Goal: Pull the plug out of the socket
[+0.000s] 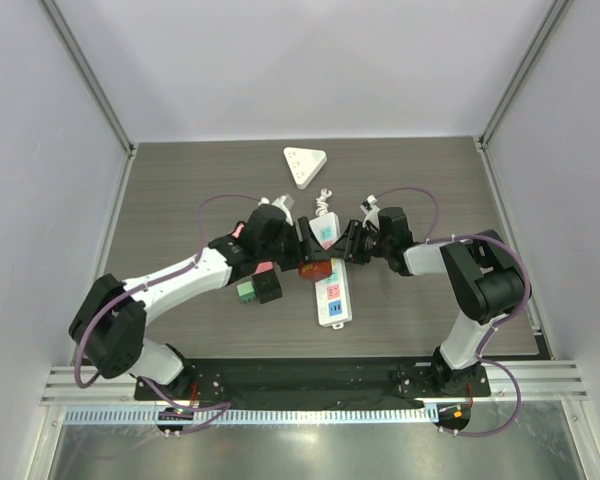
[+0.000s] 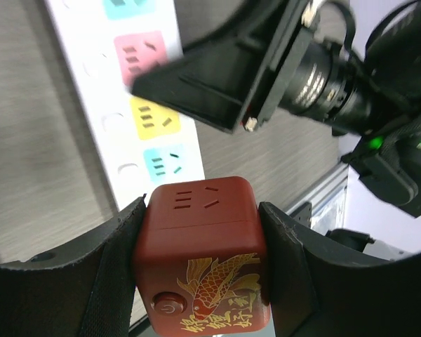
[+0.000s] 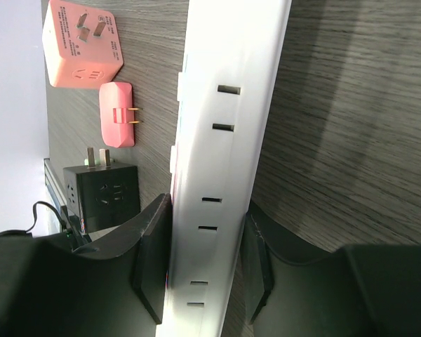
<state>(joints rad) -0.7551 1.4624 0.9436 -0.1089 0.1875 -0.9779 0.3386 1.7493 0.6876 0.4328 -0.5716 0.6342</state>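
My left gripper holds the plug and should next swing left in the top view, lower, and release it on bare tabletop (image 1: 224, 228) beside the pink adapter below.
A red cube plug (image 2: 200, 260) with a gold fish print and a power button sits between my left gripper's (image 2: 202, 210) fingers, which are shut on its two sides. It shows in the top view (image 1: 316, 268) at the middle of the white power strip (image 1: 333, 293). Its pins are out of the socket. The strip's coloured sockets show in the left wrist view (image 2: 137, 105). My right gripper (image 1: 352, 243) is shut on the strip's top and bottom faces (image 3: 221, 161), its fingers (image 3: 151, 260) pressed against the casing.
A white triangular adapter (image 1: 305, 163) lies at the back. A green plug (image 1: 247, 291) and a black cube adapter (image 1: 269, 287) lie left of the strip under my left arm. A pink adapter (image 3: 81, 42), a pink plug (image 3: 116, 112) and the black cube (image 3: 102, 196) show beside the strip.
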